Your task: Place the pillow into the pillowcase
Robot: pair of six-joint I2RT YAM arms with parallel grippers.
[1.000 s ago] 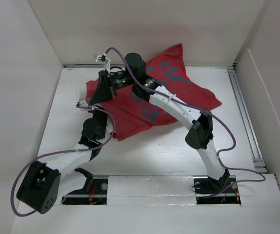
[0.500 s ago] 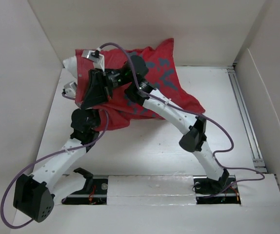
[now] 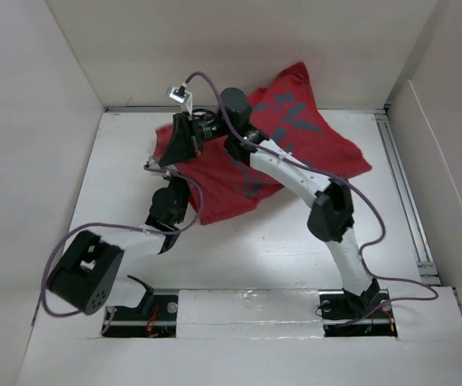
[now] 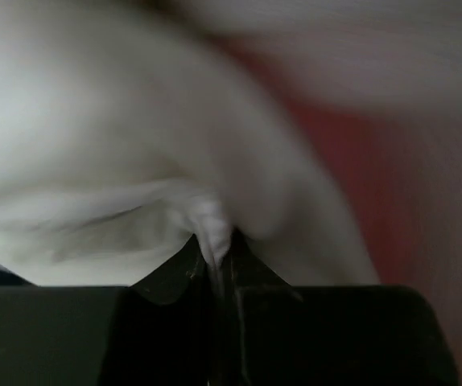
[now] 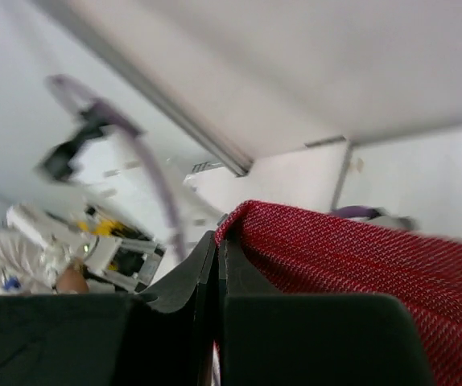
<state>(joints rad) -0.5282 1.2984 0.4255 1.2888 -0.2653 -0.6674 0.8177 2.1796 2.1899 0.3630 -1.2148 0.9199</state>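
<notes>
The case already covers most of the pillow. I will next lower the pinched fold with my left gripper toward the tabletop below it and let go of the fold there.
The red pillowcase [image 3: 295, 145] lies bunched across the far middle of the table, its grey-blue marks facing up. My right gripper [image 3: 167, 159] is at the case's left end, shut on its red edge [image 5: 360, 265]. Just below it my left gripper [image 3: 158, 173] points toward the same end. In the left wrist view the left gripper [image 4: 215, 241] is shut on a pinched fold of the white pillow [image 4: 134, 145], with red cloth [image 4: 352, 161] blurred behind. In the top view the pillow is almost wholly hidden by the case and the arms.
White walls close in the table on the left, back and right. A metal rail [image 3: 400, 177] runs along the right side. Purple cables [image 3: 70, 241] loop beside both arms. The left arm's big joint [image 3: 86, 277] sits low at the near left.
Half a second ago both grippers held the cloth high toward the far left. They have swung back right and lower, and the pillowcase has spread right again. The left arm's big joint has moved back and to the right.
</notes>
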